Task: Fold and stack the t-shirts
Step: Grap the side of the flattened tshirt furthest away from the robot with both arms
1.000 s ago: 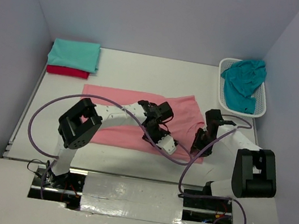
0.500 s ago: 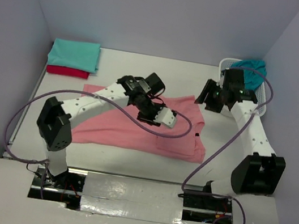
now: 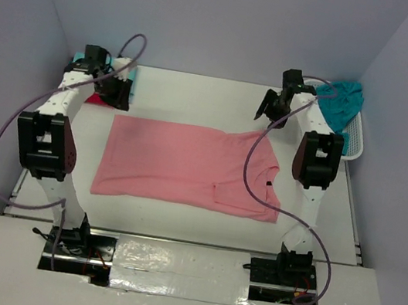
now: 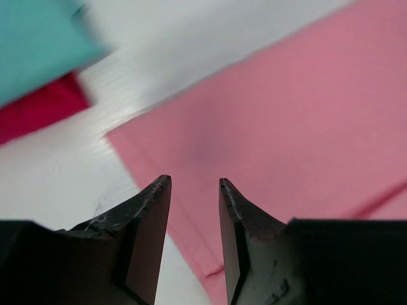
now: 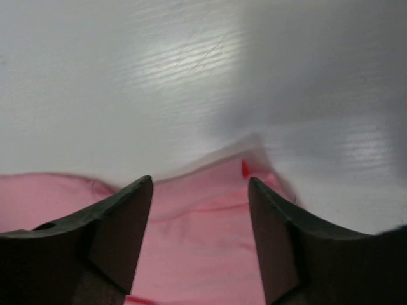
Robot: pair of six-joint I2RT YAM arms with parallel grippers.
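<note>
My left gripper will lower next and shift until it is on the pink shirt's far corner (image 3: 117, 118) (image 4: 117, 140) by the folded stack.
The salmon pink t-shirt (image 3: 186, 165) lies spread flat mid-table. My left gripper (image 3: 114, 92) hovers over its far left corner, open a little and empty; the left wrist view shows the gripper (image 4: 194, 185) above the pink cloth (image 4: 286, 114). My right gripper (image 3: 267, 110) hovers over the far right corner, partly open and empty; the right wrist view shows the gripper (image 5: 200, 184) above the pink hem (image 5: 203, 229). The mint-teal shirt (image 4: 38, 44) lies folded on the crimson red shirt (image 4: 38, 111) at the far left, partly hidden by my left arm. The darker teal-blue shirt (image 3: 338, 100) sits crumpled in the basket.
A white lattice basket (image 3: 353, 142) stands at the far right corner. Purple cables loop from both arms over the table's sides. Grey walls close in the back and both sides.
My left arm has swung from the middle of the pink shirt, and my right arm from its near right corner, out to its far corners. The shirt now lies flatter and fully uncovered.
</note>
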